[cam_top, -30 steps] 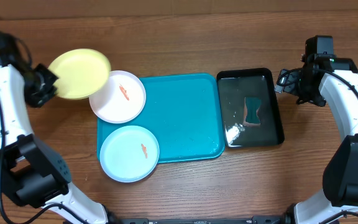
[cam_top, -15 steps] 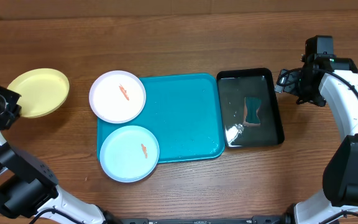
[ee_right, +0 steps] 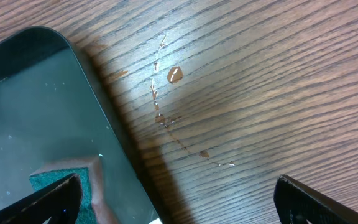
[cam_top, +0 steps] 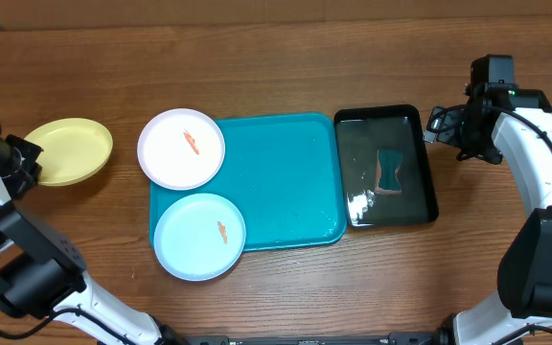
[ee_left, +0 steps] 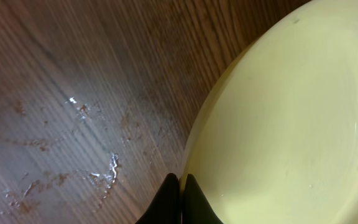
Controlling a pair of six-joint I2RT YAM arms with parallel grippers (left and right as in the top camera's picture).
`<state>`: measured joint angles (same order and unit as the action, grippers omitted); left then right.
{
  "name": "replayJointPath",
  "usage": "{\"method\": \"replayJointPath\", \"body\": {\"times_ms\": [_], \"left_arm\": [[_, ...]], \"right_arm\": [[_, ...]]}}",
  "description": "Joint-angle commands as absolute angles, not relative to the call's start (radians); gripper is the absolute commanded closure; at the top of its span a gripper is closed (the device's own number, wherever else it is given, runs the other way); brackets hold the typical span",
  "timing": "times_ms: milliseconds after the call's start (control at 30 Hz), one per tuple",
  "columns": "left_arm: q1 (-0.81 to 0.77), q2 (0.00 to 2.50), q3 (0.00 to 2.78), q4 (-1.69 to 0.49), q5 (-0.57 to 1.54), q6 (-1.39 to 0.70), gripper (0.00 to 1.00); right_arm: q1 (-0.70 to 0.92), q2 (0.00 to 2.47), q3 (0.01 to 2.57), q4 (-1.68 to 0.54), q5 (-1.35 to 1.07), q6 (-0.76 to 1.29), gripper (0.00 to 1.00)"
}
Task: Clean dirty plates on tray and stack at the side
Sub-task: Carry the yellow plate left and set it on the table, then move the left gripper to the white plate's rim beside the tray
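The yellow-green plate goes onto the wood next, as my left gripper eases toward the white plate (cam_top: 181,148) and down and releases it. The space beside the turquoise tray is clear.
A yellow-green plate (cam_top: 68,150) sits far left, off the turquoise tray (cam_top: 286,182), low over or on the wood. My left gripper (cam_top: 29,160) is shut on its left rim. In the left wrist view the gripper (ee_left: 181,186) has the plate's (ee_left: 291,118) edge pinched between its black tips. A white plate (cam_top: 181,148) with an orange smear overlaps the tray's upper left corner. A light blue plate (cam_top: 199,236), also smeared, lies on its lower left corner. My right gripper (cam_top: 436,126) hangs open and holds nothing, just right of the black tray; its wrist view shows the gripper (ee_right: 179,202) spread wide over bare wood.
A glossy black tray (cam_top: 420,206) holding water and a green sponge (cam_top: 389,170) stands right of the turquoise tray; its corner (ee_right: 55,43) and the sponge (ee_right: 58,180) show in the right wrist view. Wet streaks mark the wood (ee_left: 107,171) beside the yellow-green plate.
My left arm carried the yellow-green plate from above the white plate out to the far left and lowered it toward the table. The right arm has not moved.
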<state>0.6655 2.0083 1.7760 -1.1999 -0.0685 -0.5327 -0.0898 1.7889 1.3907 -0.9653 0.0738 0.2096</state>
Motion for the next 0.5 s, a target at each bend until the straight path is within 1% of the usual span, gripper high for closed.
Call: {"method": "replayJointPath", "body": {"times_ms": [0, 467], "left_arm": [[0.645, 2.043, 1.802, -1.171, -0.085, -0.496, 0.96], [0.624, 2.086, 1.8, -1.142, -0.086, -0.468, 0.96]], "right_arm": [[-0.089, 1.779, 1.402, -0.963, 0.07, 0.213, 0.0], [-0.089, 1.779, 1.402, -0.963, 0.07, 0.213, 0.0]]}}
